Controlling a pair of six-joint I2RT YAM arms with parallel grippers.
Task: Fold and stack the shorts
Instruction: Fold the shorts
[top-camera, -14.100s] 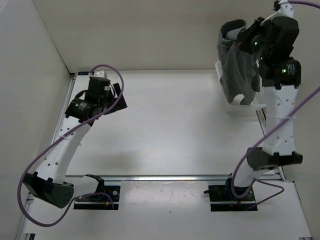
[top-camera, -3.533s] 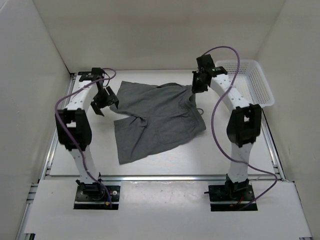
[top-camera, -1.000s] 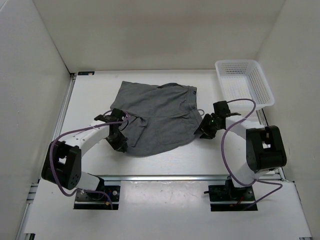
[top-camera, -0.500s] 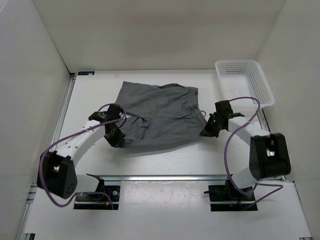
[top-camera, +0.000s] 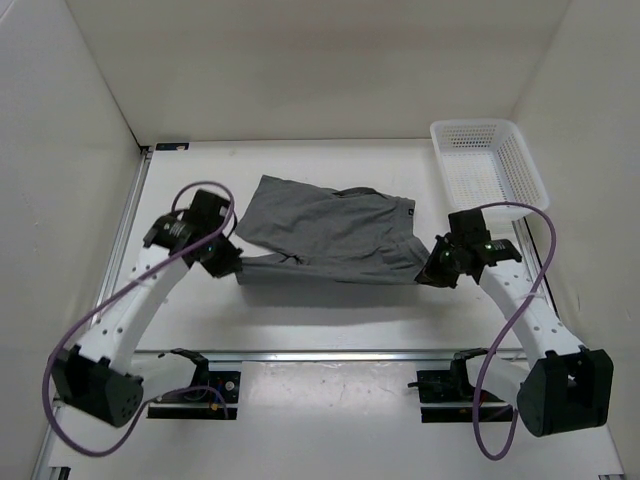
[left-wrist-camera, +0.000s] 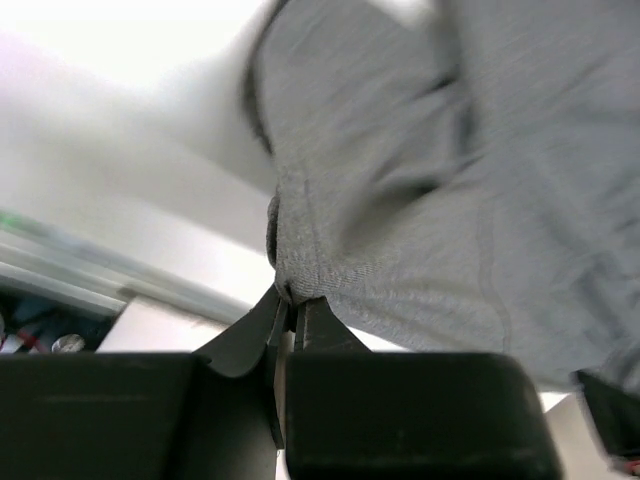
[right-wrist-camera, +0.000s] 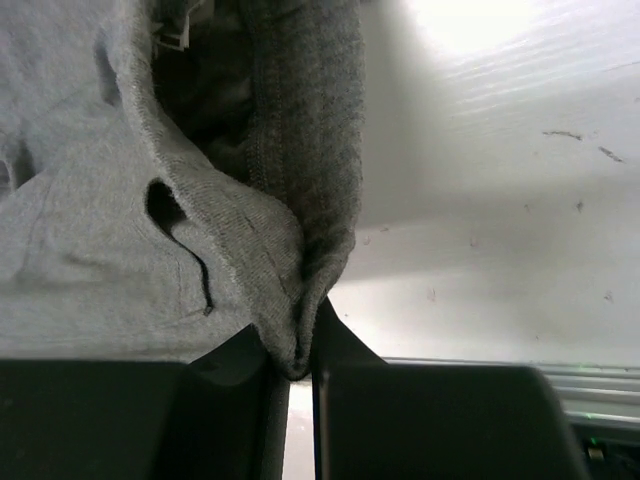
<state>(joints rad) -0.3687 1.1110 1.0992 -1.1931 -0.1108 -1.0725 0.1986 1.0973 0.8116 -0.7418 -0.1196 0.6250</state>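
Observation:
My right gripper moves the shorts' pinched near corner outward over their far corner by the basket next and releases it there. The far part of the shorts lies flat.
The dark grey shorts (top-camera: 330, 233) hang in a band between both arms above the middle of the table, their near edge lifted off it. My left gripper (top-camera: 232, 266) is shut on the near left corner of the shorts (left-wrist-camera: 400, 210), with the hem pinched between its fingertips (left-wrist-camera: 318, 318). At the right, my right gripper (top-camera: 428, 275) is shut on the near right corner. In the right wrist view a bunched fold of the shorts (right-wrist-camera: 130, 230) is squeezed between the fingers (right-wrist-camera: 335, 335). The drawstring is hidden.
A white plastic basket (top-camera: 488, 165) stands at the back right corner. White walls enclose the table (top-camera: 330, 315) on three sides. A metal rail (top-camera: 330, 355) runs along the near edge by the arm bases.
Both arms have raised the near edge of the shorts, so the cloth is narrower front to back. The right gripper closed on its corner within the last second.

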